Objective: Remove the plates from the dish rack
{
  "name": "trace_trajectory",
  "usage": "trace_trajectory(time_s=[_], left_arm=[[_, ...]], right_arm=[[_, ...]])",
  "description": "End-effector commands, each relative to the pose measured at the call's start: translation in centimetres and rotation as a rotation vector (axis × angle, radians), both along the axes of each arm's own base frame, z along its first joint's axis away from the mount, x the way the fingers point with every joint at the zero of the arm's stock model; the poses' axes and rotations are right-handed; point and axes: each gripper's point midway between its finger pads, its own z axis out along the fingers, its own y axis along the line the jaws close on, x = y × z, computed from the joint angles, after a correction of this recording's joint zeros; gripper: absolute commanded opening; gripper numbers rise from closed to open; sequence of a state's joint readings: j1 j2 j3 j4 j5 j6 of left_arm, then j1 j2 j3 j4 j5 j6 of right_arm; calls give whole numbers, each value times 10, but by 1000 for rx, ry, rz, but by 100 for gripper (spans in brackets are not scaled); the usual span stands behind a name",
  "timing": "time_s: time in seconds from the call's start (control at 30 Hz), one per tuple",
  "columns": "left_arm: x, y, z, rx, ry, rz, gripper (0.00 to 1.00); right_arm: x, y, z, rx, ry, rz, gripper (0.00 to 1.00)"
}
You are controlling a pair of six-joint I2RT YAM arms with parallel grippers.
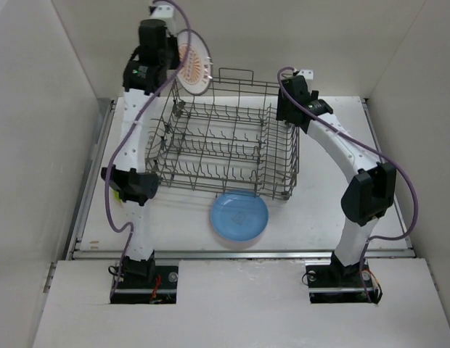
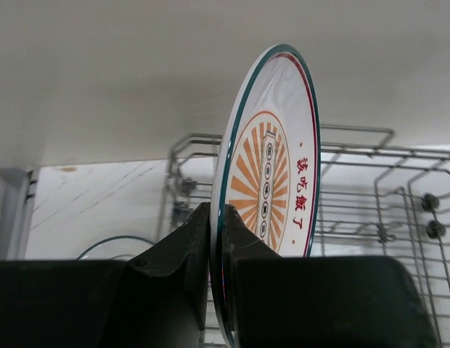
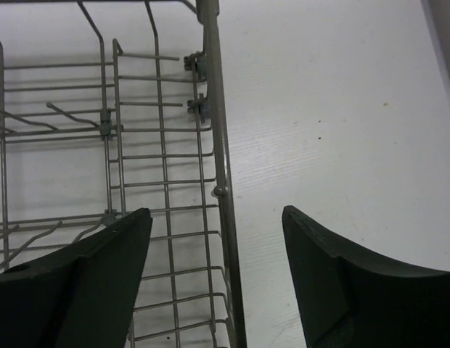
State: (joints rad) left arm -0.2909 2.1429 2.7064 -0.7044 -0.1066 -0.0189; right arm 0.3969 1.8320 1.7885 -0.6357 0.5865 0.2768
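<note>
I will next swing the white plate away with my left gripper toward the thin curved rim beside the rack. Then I will lower it and tilt it flat over that rim.
A white plate with a teal rim and an orange sunburst hangs upright above the back left corner of the dish rack. My left gripper is shut on its edge. In the left wrist view the plate stands on edge, its lower rim pinched in the gripper, and the rack lies behind it. A light blue plate lies flat on the table in front of the rack. My right gripper is open and straddles the rack's right wall, one finger inside and one outside. No plates show inside the rack.
The white table is walled in on the left, right and back. The rack fills the middle of it. A thin curved rim shows low on the left in the left wrist view; I cannot tell what it is.
</note>
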Motion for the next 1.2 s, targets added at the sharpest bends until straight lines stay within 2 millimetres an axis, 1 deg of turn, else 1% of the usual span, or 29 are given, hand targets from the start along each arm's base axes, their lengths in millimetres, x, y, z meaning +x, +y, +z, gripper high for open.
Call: trace_trajectory(time_s=[0.0, 0.03, 0.07, 0.13, 0.17, 0.2, 0.23, 0.27, 0.3, 0.33, 0.4, 0.43, 0.47, 0.5, 0.53, 0.57, 0.6, 0.63, 0.67, 0.7, 0.73, 0.77, 0.8, 0.83, 0.9, 0.93, 0.97, 1.07, 1.17], left_arm=[[-14, 82, 48, -134, -76, 138, 0], [-15, 97, 44, -162, -54, 153, 0], [-13, 126, 33, -216, -17, 182, 0], [-15, 152, 9, -242, 58, 210, 0], [-18, 177, 7, -253, 64, 235, 0], [-19, 188, -16, -270, 128, 256, 0], [-19, 197, -27, -293, 157, 264, 0], [-24, 206, -34, -328, 183, 276, 0], [-28, 224, -42, -387, 207, 286, 0], [-28, 230, -57, -468, 248, 301, 0], [-30, 246, -66, -573, 272, 268, 0], [-29, 248, -73, -598, 285, 261, 0], [-27, 246, -79, -597, 300, 237, 0], [-23, 252, -91, -589, 319, 234, 0], [-24, 253, -99, -574, 339, 230, 0], [-25, 248, -115, -564, 385, 221, 0], [-24, 249, -124, -552, 406, 218, 0], [-21, 253, -142, -513, 440, 234, 0], [-22, 255, -154, -507, 469, 248, 0], [-21, 257, -161, -505, 481, 260, 0], [-20, 262, -176, -475, 506, 269, 0], [-20, 264, -177, -458, 505, 271, 0], [-18, 267, -193, -452, 529, 278, 0], [-18, 269, -196, -447, 531, 288, 0], [-14, 272, -216, -423, 553, 274, 0], [-14, 272, -217, -423, 553, 274, 0], [-12, 271, -230, -427, 577, 263, 0], [-10, 270, -250, -442, 611, 256, 0], [-11, 274, -268, -445, 646, 295, 0]], right_arm=[[8, 12, -2, 54, 23, 47, 76], [8, 13, -2, 54, 23, 47, 73], [8, 13, -2, 61, 21, 42, 69], [9, 8, -2, 61, 20, 33, 63], [9, 2, 2, 65, 11, 21, 59], [13, -2, 4, 70, -3, 12, 52], [14, -2, 6, 66, -10, 17, 46], [17, -7, 7, 56, -15, 15, 42], [17, -7, 7, 56, -15, 15, 34], [23, -13, 12, 42, -26, 2, 31], [31, -17, 8, 24, -20, 1, 24], [36, -18, 17, 24, -42, -7, 18], [40, -24, 17, 10, -40, -10, 15], [46, -23, 17, -6, -47, 2, 13], [51, -28, 25, -7, -77, -2, 6], [57, -33, 30, -19, -95, -12, 3], [59, -33, 33, -27, -105, -5, 1], [65, -36, 34, -43, -110, 12, 0], [69, -31, 45, -30, -136, 42, 0], [72, -34, 44, -34, -134, 47, 0], [75, -32, 43, -41, -130, 62, 0], [77, -30, 45, -32, -141, 71, 0], [79, -26, 50, -27, -156, 93, 0], [82, -31, 44, -30, -146, 84, 0], [84, -36, 46, -29, -154, 73, 0], [88, -35, 48, -27, -166, 73, 0], [91, -41, 45, -36, -161, 67, 0], [98, -43, 53, -53, -179, 98, 0], [107, -48, 53, -95, -197, 121, 0]])
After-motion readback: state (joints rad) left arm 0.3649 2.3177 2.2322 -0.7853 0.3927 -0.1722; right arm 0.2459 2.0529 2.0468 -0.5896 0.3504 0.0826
